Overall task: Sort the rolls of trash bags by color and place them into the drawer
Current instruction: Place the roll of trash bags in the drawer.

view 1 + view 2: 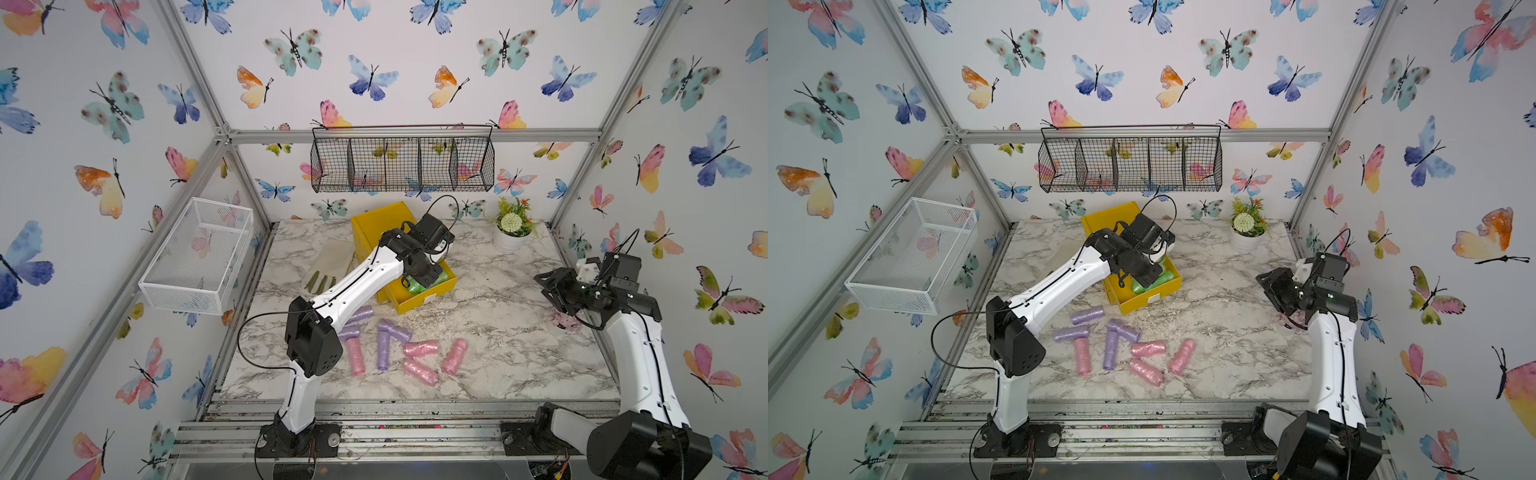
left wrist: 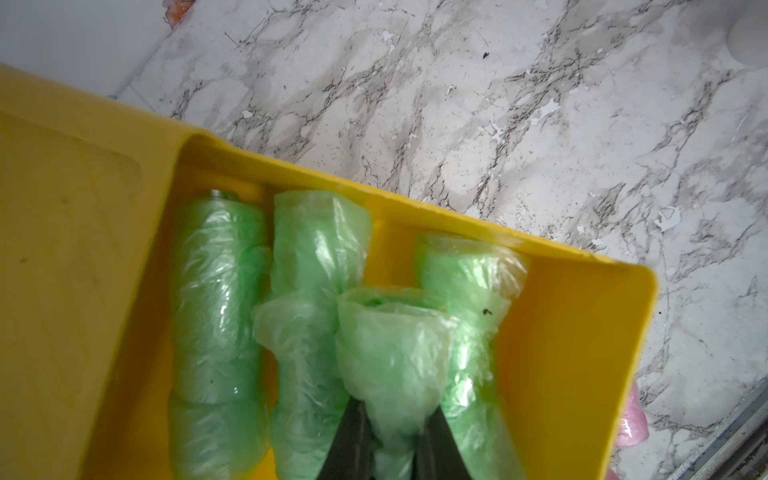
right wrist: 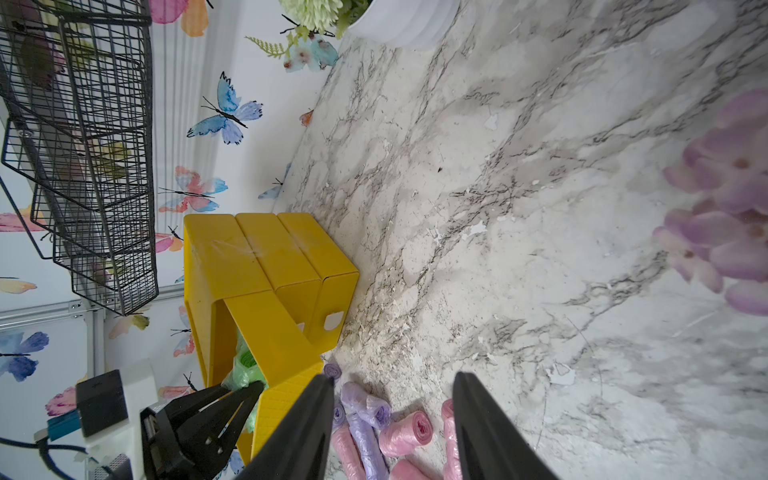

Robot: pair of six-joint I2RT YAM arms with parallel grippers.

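Observation:
The left gripper lowers the green roll into the gap between the rolls in the yellow drawer (image 1: 419, 302) next and releases it. The drawer's bare yellow bottom shows there.
My left gripper (image 2: 395, 405) is shut on a pastel green roll (image 2: 390, 345) and holds it over the open yellow drawer (image 2: 582, 332). Three more green rolls (image 2: 216, 291) lie side by side in that drawer (image 1: 419, 302). In both top views, several lilac-purple rolls (image 1: 383, 351) and pink rolls (image 1: 420, 348) lie loose on the marble table in front of the drawer. At the table's right side my right gripper (image 3: 395, 378) hangs open above the table with nothing between its fingers; it also shows in a top view (image 1: 548, 286).
A cream glove with green fingers (image 1: 328, 266) lies left of the drawer. A potted plant (image 1: 511, 232) stands at the back right. A purple fake flower (image 1: 563, 322) lies under my right arm. A white mesh basket (image 1: 199, 253) and a black wire basket (image 1: 403, 162) hang on the walls.

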